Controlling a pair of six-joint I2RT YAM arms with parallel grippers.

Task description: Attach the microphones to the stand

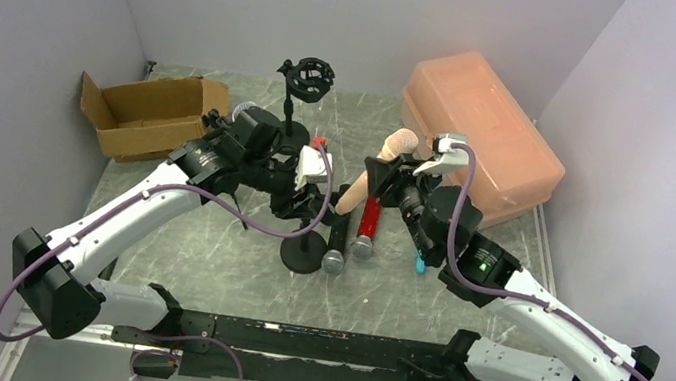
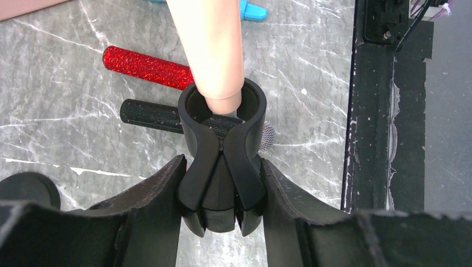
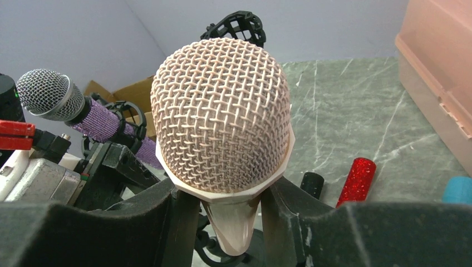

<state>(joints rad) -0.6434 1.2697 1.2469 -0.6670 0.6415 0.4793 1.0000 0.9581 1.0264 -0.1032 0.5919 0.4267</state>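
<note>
My right gripper slides the microphone down and to the left in the top view, deeper into the clip's ring [image 1: 335,210] [image 3: 224,257], and releases it next, as only the microphone's tail end sits inside.
My left gripper [image 2: 222,173] is shut on the black clip [image 2: 222,119] of a small stand with a round base [image 1: 301,252]. My right gripper [image 3: 229,203] is shut on the peach-beige microphone [image 3: 222,111] just below its mesh head. The microphone's tail end [image 2: 214,61] dips into the clip's ring. In the top view both grippers, left [image 1: 309,188] and right [image 1: 384,181], meet at mid table. The glittery red microphone [image 1: 370,218] and the black one [image 1: 335,249] lie flat beside the base. The light blue one [image 1: 420,262] peeks from under my right arm. The purple microphone [image 3: 83,114] sits in a holder.
A taller stand with an empty shock mount [image 1: 307,78] stands at the back. An open cardboard box [image 1: 148,112] is at the back left. A pink plastic case [image 1: 479,131] is at the back right. Grey walls close in both sides.
</note>
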